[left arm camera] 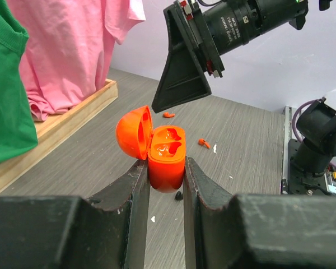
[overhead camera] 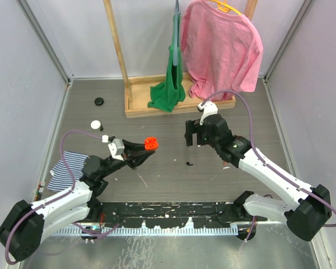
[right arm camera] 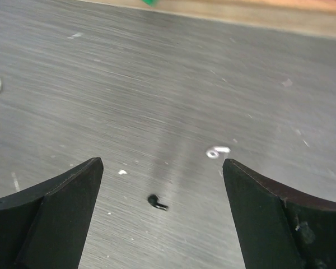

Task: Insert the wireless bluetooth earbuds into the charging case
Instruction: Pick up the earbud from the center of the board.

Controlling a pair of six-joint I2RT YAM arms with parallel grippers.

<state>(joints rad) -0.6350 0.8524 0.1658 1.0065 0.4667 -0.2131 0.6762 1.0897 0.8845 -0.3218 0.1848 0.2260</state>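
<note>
My right gripper shifts to the right in the top view next and lowers onto the orange earbud beside the white fleck, because its color matches the open charging case (left arm camera: 167, 162).
My left gripper (overhead camera: 144, 149) is shut on the lower body of an orange charging case (left arm camera: 167, 162) and holds it off the table with its lid hinged open to the left. The case also shows in the top view (overhead camera: 150, 142). Its two wells look glossy orange; I cannot tell whether anything sits in them. Two small orange earbud-like pieces (left arm camera: 168, 114) (left arm camera: 204, 142) lie on the table beyond the case. A small black earbud-shaped piece (right arm camera: 157, 203) lies on the table under my right gripper (right arm camera: 162, 162), which is open, empty and above it. The black piece also shows in the top view (overhead camera: 189, 163).
A wooden rack base (overhead camera: 157, 109) at the back holds a hanging pink shirt (overhead camera: 224, 47) and green cloth (overhead camera: 171, 89). A striped cloth (overhead camera: 67, 168) lies at the left. A black cap (overhead camera: 99, 101) and a white cap (overhead camera: 95, 124) lie at the back left. Walls close both sides.
</note>
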